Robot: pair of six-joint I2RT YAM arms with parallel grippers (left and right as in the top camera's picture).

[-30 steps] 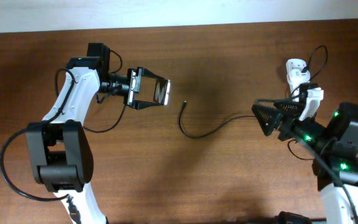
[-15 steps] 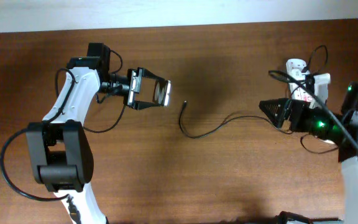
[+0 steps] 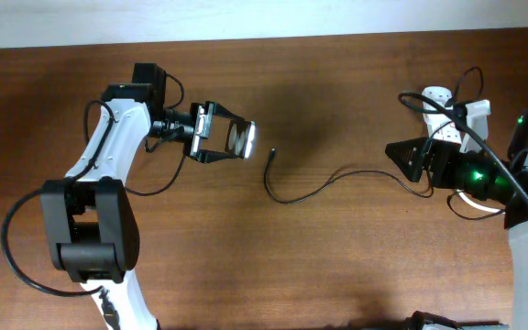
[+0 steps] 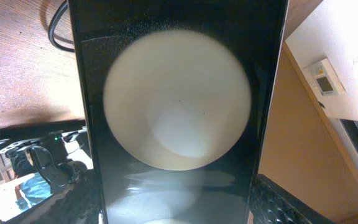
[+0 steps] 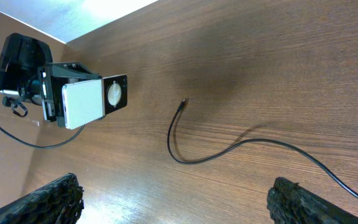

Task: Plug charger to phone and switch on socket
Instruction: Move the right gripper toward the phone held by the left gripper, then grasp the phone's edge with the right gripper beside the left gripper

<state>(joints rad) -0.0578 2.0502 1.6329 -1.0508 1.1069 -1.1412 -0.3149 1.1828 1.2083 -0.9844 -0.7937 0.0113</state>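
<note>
My right gripper moves over the charger next, to the left in the overhead view, onto the phone's loose end, which juts past my left gripper.
My left gripper is shut on the phone and holds it off the table at the left, one end pointing right. The glossy phone fills the left wrist view, reflecting a round lamp, with a finger against each long side. The charger, a thin black cable, lies on the wood, and its connector tip rests just right of the phone. From there it runs right toward the white socket. My right gripper stands open beside the socket, nothing between its fingers. The right wrist view also shows the phone and the charger.
The wooden table ends at a pale wall along the back edge. Black arm cables loop beside the left arm and around the right arm.
My right arm has drawn back to the right, uncovering more of the socket. The left gripper has turned the phone slightly. The charger has not moved.
</note>
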